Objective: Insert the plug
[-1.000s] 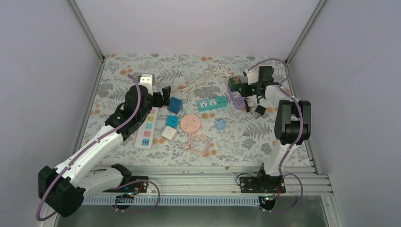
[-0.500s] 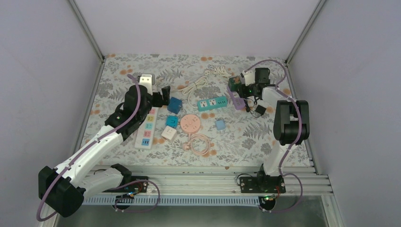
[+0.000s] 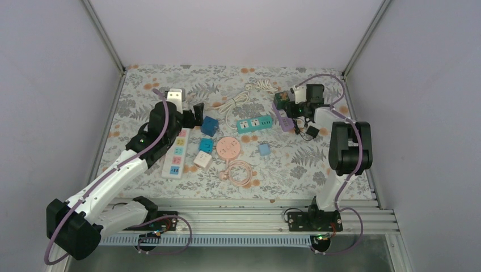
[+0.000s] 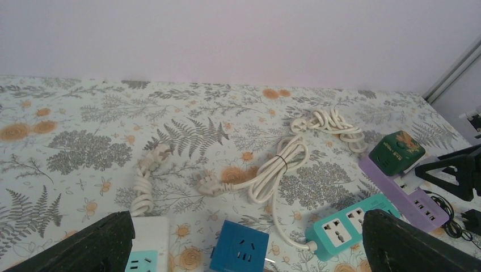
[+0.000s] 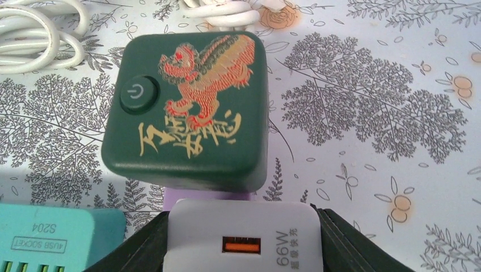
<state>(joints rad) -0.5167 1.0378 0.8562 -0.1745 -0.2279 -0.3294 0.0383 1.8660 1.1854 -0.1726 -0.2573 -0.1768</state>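
Note:
I will move the white plug in my right gripper together with the purple power strip [image 3: 282, 113] toward the teal power strip next, and then open my right gripper to leave the plug on the purple strip.
My right gripper [image 5: 243, 249] is shut on a white 66W charger plug [image 5: 244, 238], with a black finger on each side of it. The plug is held over the purple power strip [image 5: 209, 196], just in front of a dark green cube socket [image 5: 187, 107] that sits on the strip's far end. I cannot tell how deep the plug sits. In the top view the right gripper [image 3: 291, 107] is over the purple strip [image 3: 282, 121] at the back right. My left gripper [image 3: 195, 115] is open and empty above a blue cube socket [image 4: 239, 255].
A teal strip [image 3: 254, 123] lies left of the purple one, with coiled white cable [image 3: 235, 102] behind it. A white strip with coloured sockets [image 3: 176, 153], a pink round socket [image 3: 228, 147], small cube sockets [image 3: 202, 160] and a black adapter [image 3: 312, 132] lie around.
The right wrist has come down slightly over the purple strip. The left arm has not moved.

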